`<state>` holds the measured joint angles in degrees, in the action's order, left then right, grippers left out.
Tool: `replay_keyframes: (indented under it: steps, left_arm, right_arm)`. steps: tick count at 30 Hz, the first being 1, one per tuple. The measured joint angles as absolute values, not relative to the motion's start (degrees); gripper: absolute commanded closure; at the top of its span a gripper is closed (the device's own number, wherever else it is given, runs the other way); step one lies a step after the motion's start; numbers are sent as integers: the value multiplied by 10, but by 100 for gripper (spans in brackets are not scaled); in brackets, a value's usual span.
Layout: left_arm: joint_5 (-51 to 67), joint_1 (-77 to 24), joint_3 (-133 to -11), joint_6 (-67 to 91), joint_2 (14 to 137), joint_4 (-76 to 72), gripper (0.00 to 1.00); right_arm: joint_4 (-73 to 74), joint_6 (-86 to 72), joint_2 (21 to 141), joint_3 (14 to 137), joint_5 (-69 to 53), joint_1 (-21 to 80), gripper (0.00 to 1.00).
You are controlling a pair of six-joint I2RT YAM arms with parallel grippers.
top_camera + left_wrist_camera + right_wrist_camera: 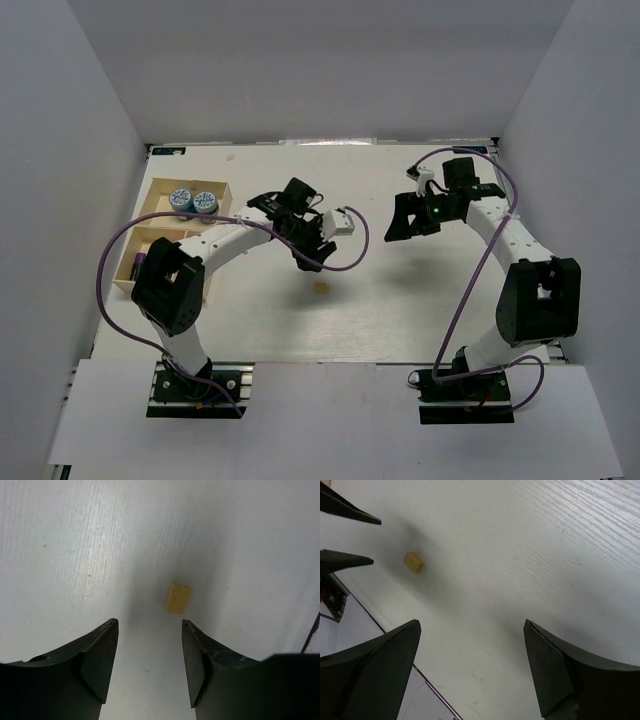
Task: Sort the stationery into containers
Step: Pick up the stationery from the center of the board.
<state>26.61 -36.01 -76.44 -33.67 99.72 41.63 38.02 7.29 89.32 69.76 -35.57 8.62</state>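
Note:
Since the eraser block (322,287) (178,598) lies off-center toward the right in the left wrist view, I will shift my left gripper that way and down, fingers astride its long sides.
A tiny tan eraser block (322,287) lies on the white table in the middle. My left gripper (309,262) hovers just above it, open and empty; in the left wrist view the eraser (178,598) lies just beyond the open gripper (150,625), a little toward the right finger. My right gripper (404,228) is open and empty over the table at the right; in its wrist view (472,625) the eraser (413,562) shows far left. The light-wood tray (152,208) at the far left holds two blue-and-white rolls (181,199) and a purple-capped highlighter (135,263). The other highlighters are hidden.
The left arm's links lie over the tray's right side. The left gripper's fingers (350,560) show at the right wrist view's top left. The table's near edge (395,639) runs below the right gripper. White walls enclose the table.

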Motion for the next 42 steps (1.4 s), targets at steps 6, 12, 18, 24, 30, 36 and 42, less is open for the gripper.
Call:
replay_keyframes:
  steps: [6,12,18,24,30,36,42]
  left_arm:
    - [228,-406,-729,-369,1017,397,34]
    - [206,-428,-701,-389,1031,372,34]
    - [182,-441,-683,-403,1036,348,35]
    - [163,-458,-655,-409,1037,322,38]
    - [152,-466,-644,-407,1038,300,64]
    - [141,-467,-641,-382,1037,289,85]
    - [98,-437,-688,-297,1048,321,99]
  right_arm:
    - [380,72,899,698,-348,78,11]
    - [380,72,901,698,-347,74,11]
    - [380,70,901,697,-347,71,11]
    - [380,70,901,696,-347,69,11]
    - [380,70,901,695,-347,68,11]
    - [380,69,901,695,-347,67,11]
    - [380,69,901,695,-347,67,11]
